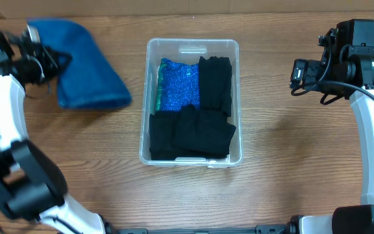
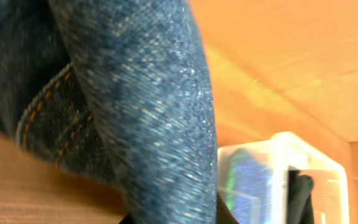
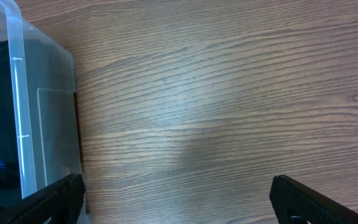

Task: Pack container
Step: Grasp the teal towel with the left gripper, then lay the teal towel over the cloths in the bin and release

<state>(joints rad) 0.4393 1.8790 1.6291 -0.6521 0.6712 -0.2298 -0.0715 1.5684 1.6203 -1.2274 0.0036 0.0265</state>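
I need to lift the held denim (image 2: 148, 112) over the container's side with my left gripper next, then lower it flat onto the cloths, because it is outside the container (image 1: 193, 43).
The clear container (image 1: 193, 43) stands at the table's middle. It holds several folded black cloths (image 1: 193, 133) and a sparkly blue cloth (image 1: 177, 88). A folded blue denim garment (image 1: 86, 68) hangs in the air at the back left. My left gripper (image 1: 56, 62) is at its left edge and shut on it. In the left wrist view the denim (image 2: 148, 112) fills the space between the jaws, with the container (image 2: 328, 171) behind. My right gripper (image 1: 296, 75) is open and empty to the right of the container, whose wall shows in the right wrist view (image 3: 42, 106) beside the spread fingers (image 3: 176, 202).
The wooden table (image 1: 291, 143) is bare between the container and the right arm. The arm bases stand at the front left and front right corners.
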